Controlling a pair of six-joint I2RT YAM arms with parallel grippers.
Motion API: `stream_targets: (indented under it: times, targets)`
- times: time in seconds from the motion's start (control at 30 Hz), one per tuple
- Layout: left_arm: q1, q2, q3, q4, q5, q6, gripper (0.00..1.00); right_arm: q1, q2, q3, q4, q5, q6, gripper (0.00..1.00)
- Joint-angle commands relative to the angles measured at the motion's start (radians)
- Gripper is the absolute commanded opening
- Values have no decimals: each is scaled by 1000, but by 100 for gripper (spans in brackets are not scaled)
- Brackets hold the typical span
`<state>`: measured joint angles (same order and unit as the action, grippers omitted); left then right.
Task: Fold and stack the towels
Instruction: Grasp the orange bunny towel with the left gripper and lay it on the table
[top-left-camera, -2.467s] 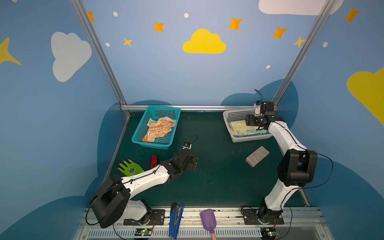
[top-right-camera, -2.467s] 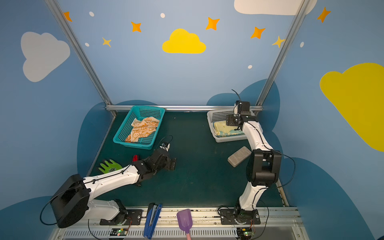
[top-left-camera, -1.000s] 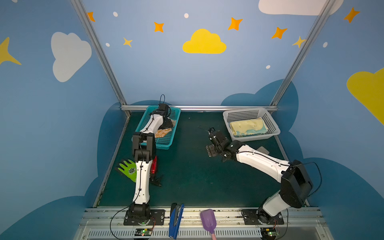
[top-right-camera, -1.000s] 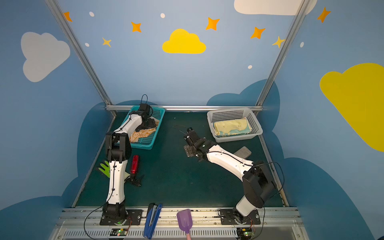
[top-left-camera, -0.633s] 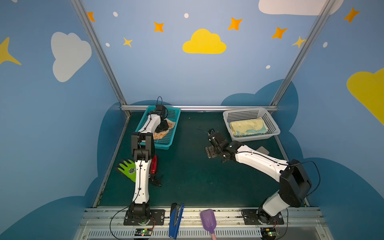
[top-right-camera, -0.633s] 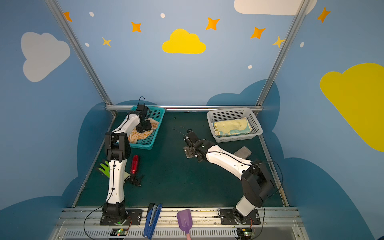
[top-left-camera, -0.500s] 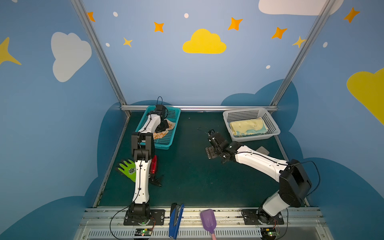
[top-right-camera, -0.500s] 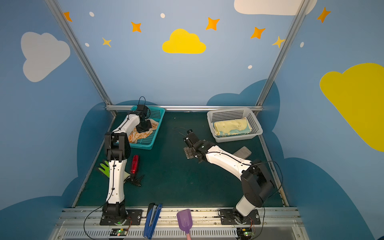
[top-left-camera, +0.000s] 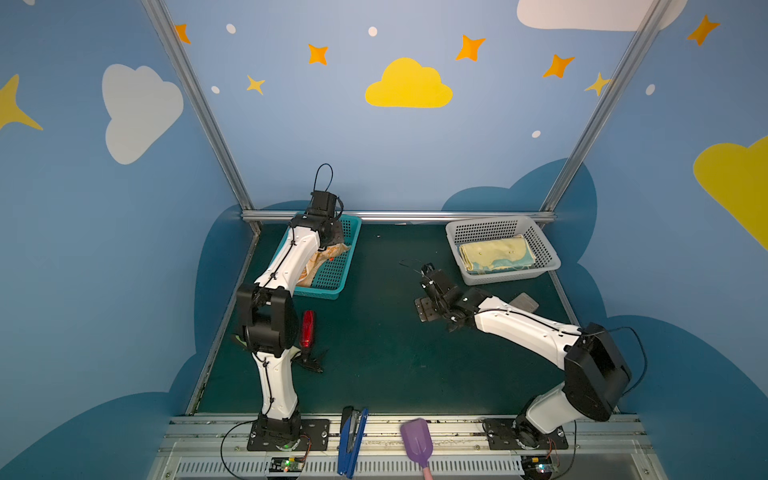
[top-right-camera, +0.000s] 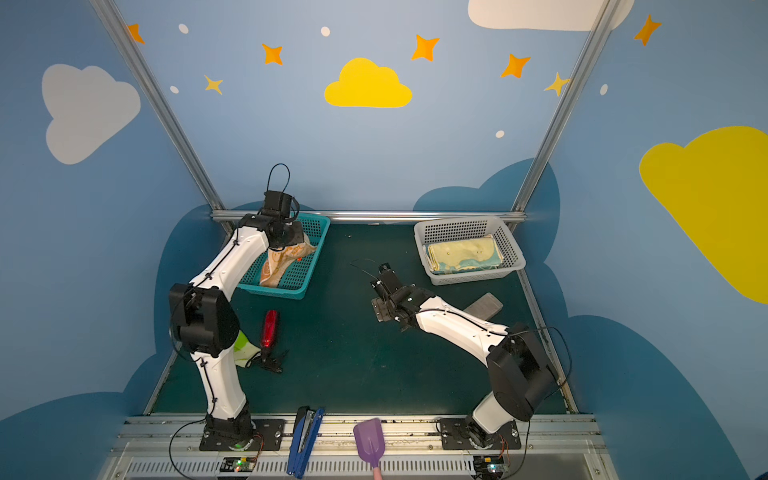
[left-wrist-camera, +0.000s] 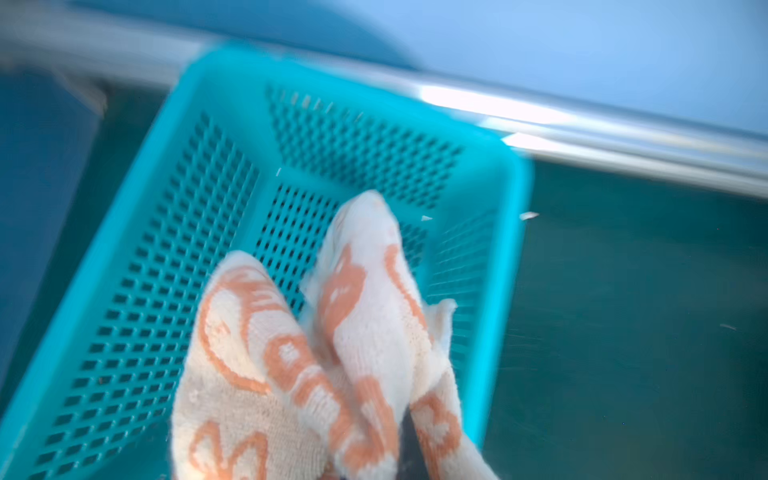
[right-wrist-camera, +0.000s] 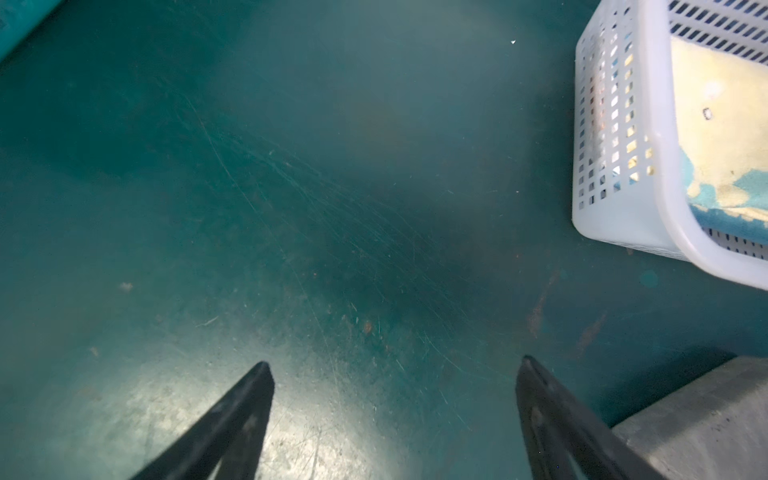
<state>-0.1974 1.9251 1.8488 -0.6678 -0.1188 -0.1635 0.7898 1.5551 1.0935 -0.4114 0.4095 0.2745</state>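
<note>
The towel will go up over the basket's rim in my left gripper. My left gripper will then lower it onto the bare mid mat below and back from the gripper, and let it go.
A cream towel with orange rabbits hangs partly lifted out of the teal basket. My left gripper is shut on it. In the left wrist view the towel bunches over the left gripper and hides its fingers. Folded towels, pale yellow on top with blue at the edge, lie in the white basket. My right gripper hovers open and empty over the mid mat.
A grey block lies close beside my right arm. A red tool and a green glove sit by the left arm's elbow. A blue tool and a purple scoop rest on the front rail.
The left gripper has shut on the cream towel in the teal basket and pulled it up. The right arm has stayed over the mid mat and now moves slowly.
</note>
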Motion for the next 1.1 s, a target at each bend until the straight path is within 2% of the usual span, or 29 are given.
stream_targets:
  times: [0.0, 0.17, 0.3, 0.57, 0.73, 0.87, 0.97, 1.07]
  targets:
    - [-66, -83, -78, 77, -2, 92, 4, -43, -31, -6, 11, -13, 48, 88]
    - [-158, -225, -213, 194, 164, 136, 4, -114, -72, -39, 12, -75, 90, 88]
    - [-229, -334, -319, 293, 271, 155, 5, -160, -147, -99, 29, -79, 96, 88]
    - [-333, -428, -390, 279, 508, 190, 9, -188, -283, -197, 29, -49, 44, 89]
    - [-403, -430, -436, 252, 499, 166, 10, -190, -336, -232, 29, -27, 18, 88]
    - [-421, -417, -514, 323, 506, 113, 13, -191, -370, -260, 49, -24, -19, 88]
    - [-418, -356, -509, 318, 453, 67, 14, -190, -385, -270, 54, -30, -33, 88]
    - [-412, -257, -440, 251, 360, 38, 14, -192, -392, -274, 59, -46, -42, 88]
